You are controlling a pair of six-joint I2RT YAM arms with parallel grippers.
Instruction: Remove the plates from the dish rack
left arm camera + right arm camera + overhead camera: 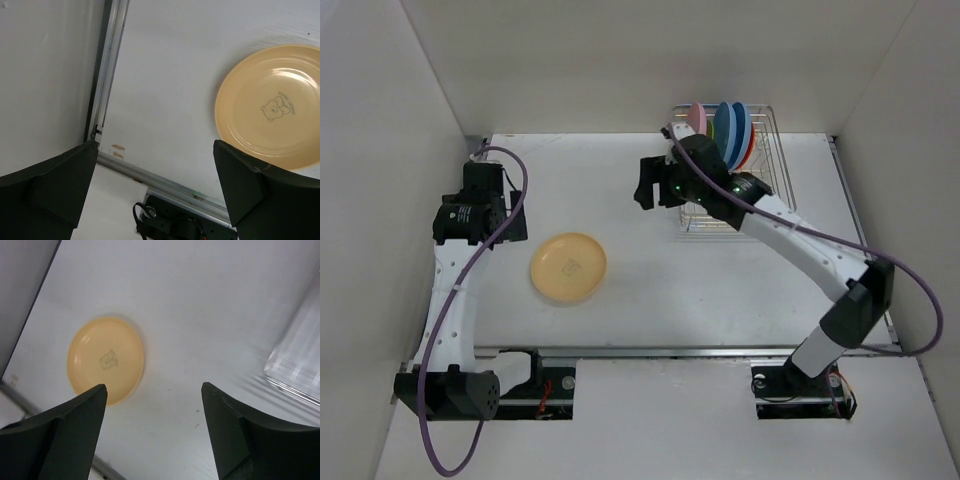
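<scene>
I will move my right gripper outward across the dish rack (772, 165), past the blue plates. Then I will turn it and lower it onto the rim of the red-orange plate, which is exposed at the end of the row.
A pale yellow-orange plate (568, 267) lies flat on the table left of centre; it also shows in the left wrist view (272, 105) and the right wrist view (106, 359). The silver wire dish rack (772, 165) stands at the back right, with pink (697, 118), blue (728, 128) and red-orange (750, 145) plates upright in it. A corner of the rack shows in the right wrist view (297, 365). My right gripper (648, 188) (155, 390) is open and empty above the table, just left of the rack. My left gripper (480, 190) (155, 150) is open and empty near the left wall.
White walls enclose the table on the left, back and right. A metal rail (165, 182) runs along the near table edge, with the left arm's base (175, 225) below it. The right arm's cable (920, 290) loops out to the right.
</scene>
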